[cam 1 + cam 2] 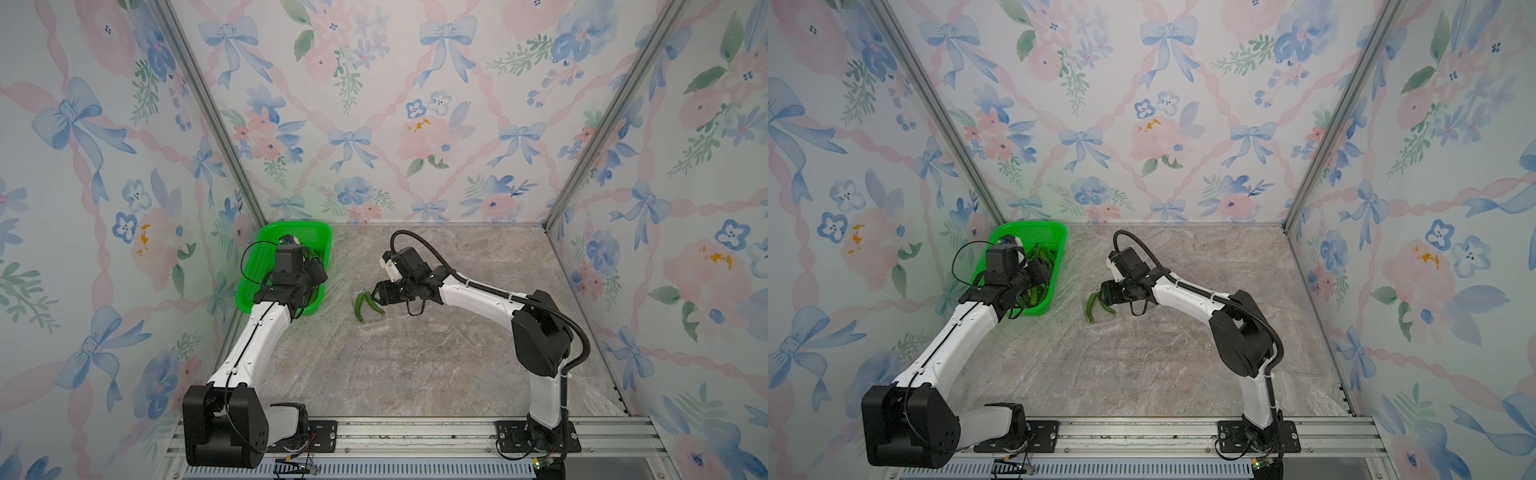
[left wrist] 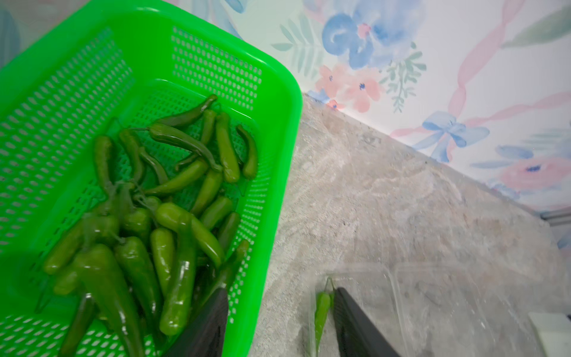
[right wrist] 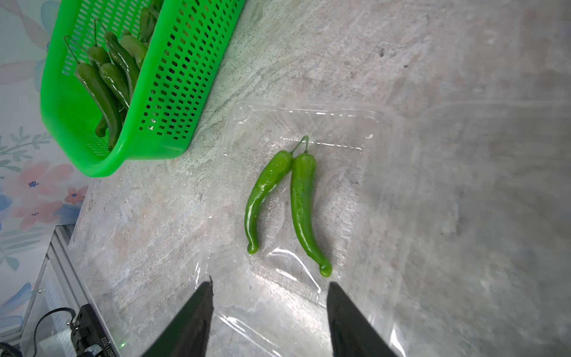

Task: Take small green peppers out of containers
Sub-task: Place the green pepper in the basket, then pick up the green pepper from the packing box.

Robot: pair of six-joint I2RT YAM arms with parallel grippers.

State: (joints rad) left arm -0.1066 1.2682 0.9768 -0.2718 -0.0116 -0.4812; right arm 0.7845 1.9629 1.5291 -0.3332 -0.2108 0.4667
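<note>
My left gripper crosses past the basket's side to the container's farther pepper (image 1: pixel 374 303) below next and lowers around the pepper's body, where a gap parts the pair.
Two small green peppers (image 3: pixel 267 197) lie side by side in a clear open container (image 3: pixel 355 129) on the table's middle; both top views show them (image 1: pixel 365 305) (image 1: pixel 1098 306). My right gripper (image 3: pixel 271 283) hangs open just over the container's near edge, with nothing between its fingers. Over at the green basket (image 1: pixel 291 226), my left gripper (image 2: pixel 281 292) is open and empty. One of its fingers is over the basket's inside and the other is outside the basket wall. Several small green peppers (image 2: pixel 173 216) are piled in the basket. The left wrist view also catches the container (image 2: pixel 432 293) with a pepper (image 2: pixel 321 312).
The basket (image 1: pixel 1054 226) stands in the back left corner against the floral walls. Marbled tabletop (image 1: pixel 415 365) stretches in front of and to the right of the container. An aluminium rail (image 1: pixel 415 432) with both arm bases runs along the front edge.
</note>
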